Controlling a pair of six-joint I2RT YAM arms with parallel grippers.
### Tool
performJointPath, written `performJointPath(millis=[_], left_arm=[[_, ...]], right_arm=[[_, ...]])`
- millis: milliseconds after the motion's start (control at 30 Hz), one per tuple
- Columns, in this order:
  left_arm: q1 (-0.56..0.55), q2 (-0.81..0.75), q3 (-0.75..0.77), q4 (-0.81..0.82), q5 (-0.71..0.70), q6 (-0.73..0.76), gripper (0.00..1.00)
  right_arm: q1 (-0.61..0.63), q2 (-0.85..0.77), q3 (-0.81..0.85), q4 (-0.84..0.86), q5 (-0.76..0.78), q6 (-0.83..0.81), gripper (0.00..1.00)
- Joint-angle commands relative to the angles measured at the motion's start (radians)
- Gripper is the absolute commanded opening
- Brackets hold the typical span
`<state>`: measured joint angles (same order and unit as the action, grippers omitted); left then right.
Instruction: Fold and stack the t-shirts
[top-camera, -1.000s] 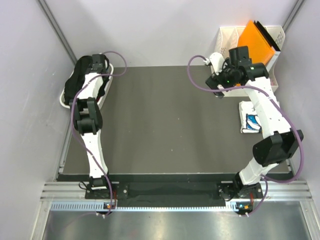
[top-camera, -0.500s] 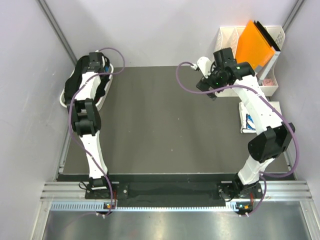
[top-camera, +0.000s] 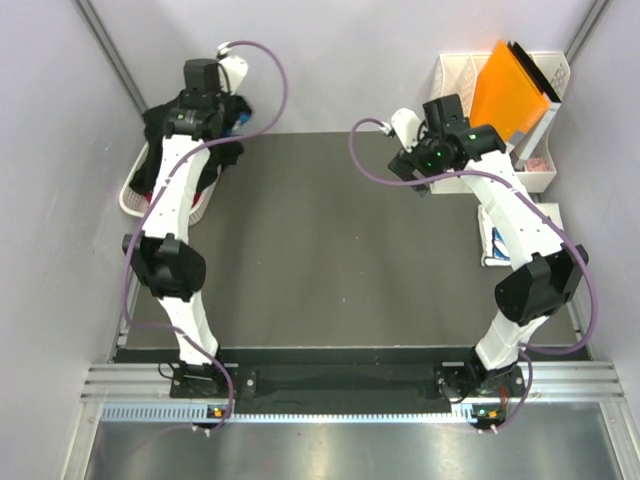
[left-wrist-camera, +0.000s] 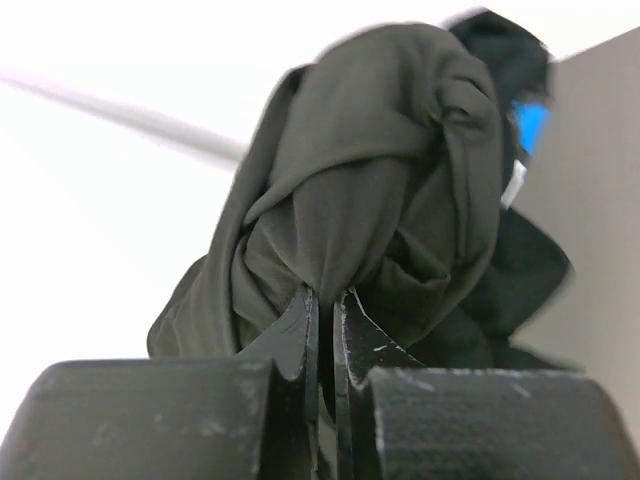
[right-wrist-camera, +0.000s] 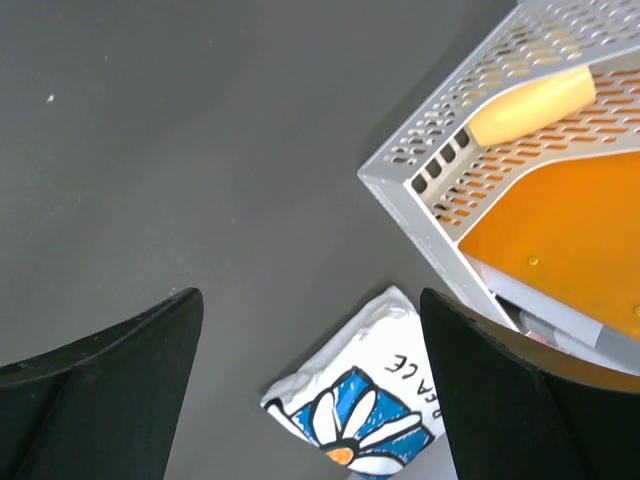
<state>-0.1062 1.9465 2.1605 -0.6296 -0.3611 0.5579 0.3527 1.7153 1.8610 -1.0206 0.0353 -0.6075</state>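
I need to move my left gripper to the right in the top view next, off the white basket, to let go of the black t-shirt (top-camera: 160, 125) toward the middle of the mat, which is empty.
A bunched black t-shirt (left-wrist-camera: 380, 180) hangs from my left gripper (left-wrist-camera: 325, 297), whose jaws are shut on a fold of it; a blue patch of print (left-wrist-camera: 530, 125) shows at its right. From above, my left gripper (top-camera: 200, 118) is over the white basket (top-camera: 135, 195) at the back left, with the black t-shirt (top-camera: 160, 125) lifted above it. A folded white t-shirt (right-wrist-camera: 360, 420) with a blue daisy and "PEACE" lies on the mat at the right (top-camera: 490, 245). My right gripper (right-wrist-camera: 308, 295) (top-camera: 418, 183) hovers open above the mat, holding nothing.
A perforated white file rack (right-wrist-camera: 450, 170) holding an orange folder (top-camera: 510, 85) stands at the back right corner, close to the white t-shirt. The dark mat (top-camera: 330, 250) covers the table. Grey walls close in the left, right and back sides.
My left gripper has shut on the black t-shirt and lifted it up and back out of the basket. My right arm has swung left, away from the rack.
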Motion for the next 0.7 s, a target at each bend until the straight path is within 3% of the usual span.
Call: performJointPath(millis=[0,100,300,433,667], left_arm=[[-0.113,-0.158,0.061,0.005,0.195,0.054,0.0],[-0.154,-0.199,0.059,0.03,0.225,0.06,0.0],[-0.17,-0.187,0.14,0.062,0.103,0.093,0.0],[-0.151,-0.254,0.104,0.073,0.282,0.037,0.0],[-0.174,-0.251,0.095,-0.104,0.522,-0.091,0.0]], right_arm=[[0.025,-0.037,0.015,0.115,-0.031,-0.023,0.89],[0.026,-0.04,-0.005,0.146,-0.028,-0.021,0.94],[0.028,-0.105,-0.12,0.233,-0.014,-0.038,0.96],[0.026,-0.131,-0.177,0.274,-0.002,-0.049,0.96],[0.019,-0.187,-0.249,0.39,0.028,0.011,0.97]])
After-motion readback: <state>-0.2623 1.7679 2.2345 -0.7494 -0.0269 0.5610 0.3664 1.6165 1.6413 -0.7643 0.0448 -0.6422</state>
